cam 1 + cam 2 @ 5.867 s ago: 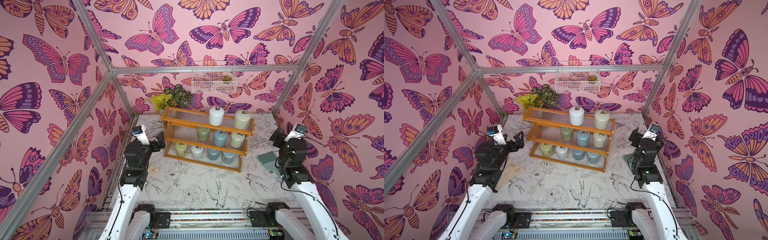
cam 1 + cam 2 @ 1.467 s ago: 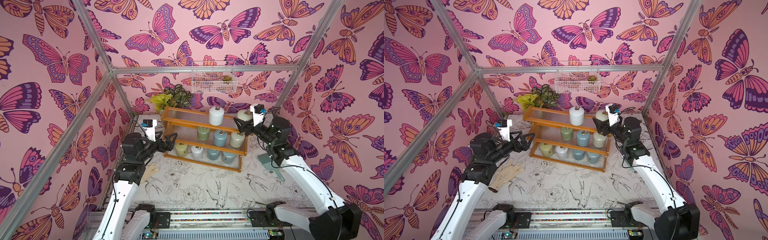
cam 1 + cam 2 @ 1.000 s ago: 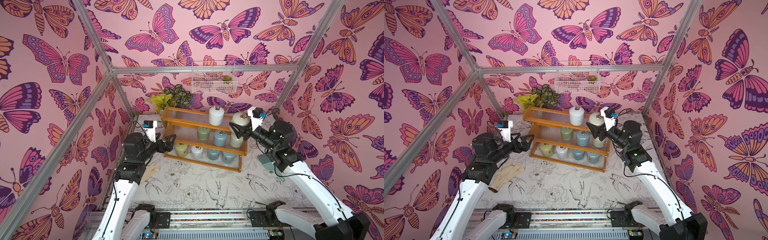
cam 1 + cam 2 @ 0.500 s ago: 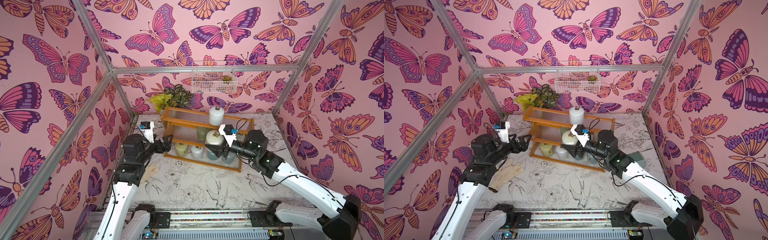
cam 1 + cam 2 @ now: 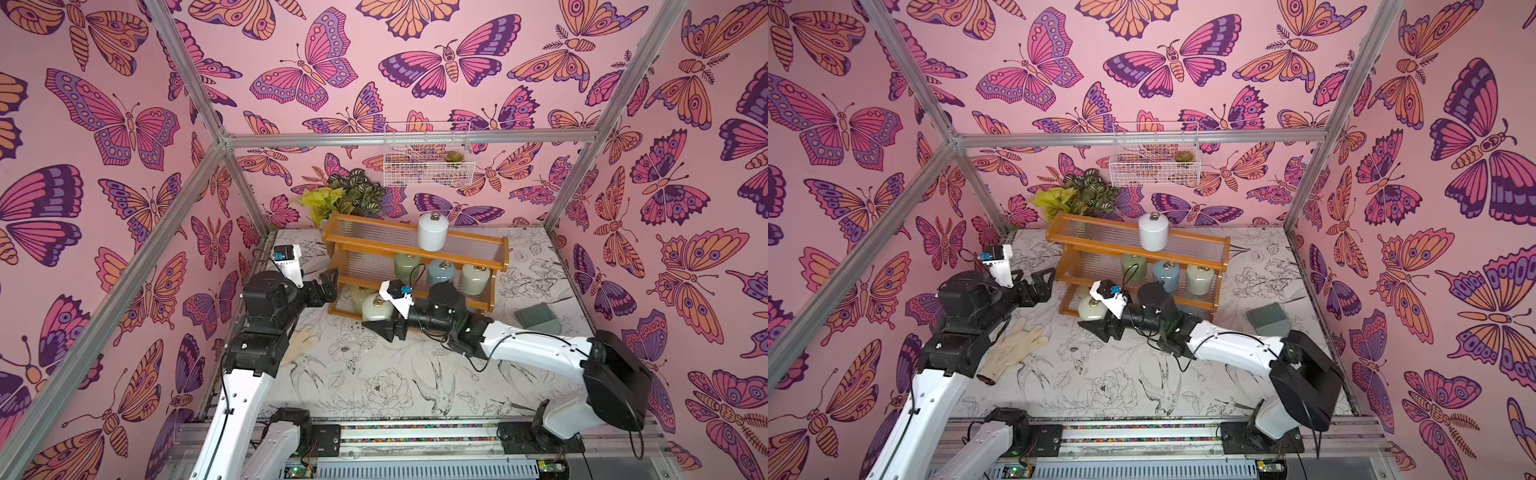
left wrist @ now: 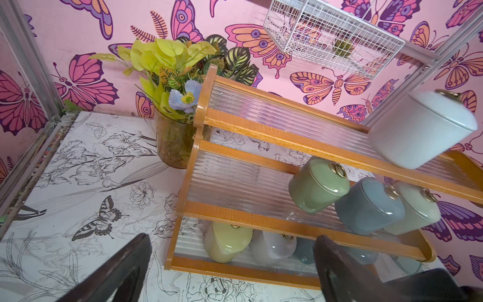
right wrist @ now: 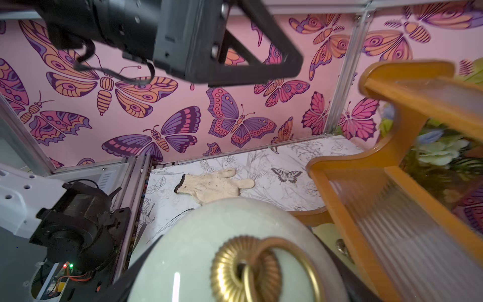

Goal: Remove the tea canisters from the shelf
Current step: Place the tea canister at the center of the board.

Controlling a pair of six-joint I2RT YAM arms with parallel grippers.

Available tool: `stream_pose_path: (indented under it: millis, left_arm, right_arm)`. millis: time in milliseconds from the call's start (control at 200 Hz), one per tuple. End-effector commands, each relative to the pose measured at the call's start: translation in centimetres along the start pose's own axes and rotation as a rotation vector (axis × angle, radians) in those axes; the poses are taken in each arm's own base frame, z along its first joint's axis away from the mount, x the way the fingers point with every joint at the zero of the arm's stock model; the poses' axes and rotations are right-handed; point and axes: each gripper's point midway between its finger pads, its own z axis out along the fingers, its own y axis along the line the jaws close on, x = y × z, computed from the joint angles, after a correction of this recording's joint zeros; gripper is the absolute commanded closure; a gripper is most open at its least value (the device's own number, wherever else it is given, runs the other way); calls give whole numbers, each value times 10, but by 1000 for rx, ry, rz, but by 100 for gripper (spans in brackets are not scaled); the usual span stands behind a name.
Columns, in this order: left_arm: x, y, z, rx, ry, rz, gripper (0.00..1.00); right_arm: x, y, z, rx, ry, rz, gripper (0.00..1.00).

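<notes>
My right gripper should next move down toward the knit glove and release the pale cream canister, because the clear tabletop [image 5: 338, 336] beside the glove is below the gripper.
The shelf [image 5: 374, 246] [image 5: 1100, 245] stands at the back of the table. A white tea canister [image 5: 432, 232] [image 6: 418, 130] is on its top tier. Sage green [image 5: 407, 266], blue [image 5: 441, 272] and cream [image 5: 473, 279] ones fill the middle tier. A yellow-green one [image 6: 227, 243], a white one [image 6: 274, 244] and two blue ones show on the bottom tier. My right gripper [image 5: 382, 324] [image 7: 235, 261] is shut on a pale cream canister [image 5: 376, 307] [image 7: 203, 243], low before the shelf's left end. My left gripper [image 5: 328, 286] [image 6: 230, 272] is open, left of the shelf.
A knit glove [image 5: 1013, 349] [image 7: 211, 184] lies on the table below my left arm. A vase of leaves [image 6: 172, 141] stands behind the shelf's left end. A white wire basket [image 5: 428, 162] hangs on the back wall. A grey-green ribbed piece [image 5: 536, 318] lies at the right.
My right arm has carried the pale cream canister from the top tier's right end down and leftward to the front of the shelf. The left gripper has barely shifted and stays open.
</notes>
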Motion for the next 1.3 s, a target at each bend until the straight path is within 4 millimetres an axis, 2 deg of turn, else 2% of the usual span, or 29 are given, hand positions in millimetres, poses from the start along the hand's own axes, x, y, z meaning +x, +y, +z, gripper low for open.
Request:
stream_pose_path:
  millis: [0, 190, 366, 711, 926, 1102, 1292]
  left_arm:
    - [7, 6, -2, -35, 16, 12, 1]
    - [6, 2, -6, -20, 31, 10, 0]
    - [6, -1, -11, -3, 19, 1, 0]
    - [13, -6, -9, 27, 44, -9, 0]
    - [11, -4, -16, 13, 36, -3, 0]
    - [5, -6, -22, 8, 24, 16, 0]
    - [6, -7, -20, 16, 33, 19, 0]
  right_arm:
    - [-43, 4, 18, -23, -186, -31, 29]
    - [-7, 2, 53, -49, -176, 6, 29]
    - [23, -1, 76, -69, -140, 22, 28]
    - [70, -2, 110, -121, -101, -23, 27]
    - [99, -11, 128, -96, -74, 6, 28]
    - [116, -19, 145, -79, -62, 21, 27]
    - [127, -28, 157, -47, -44, 43, 26]
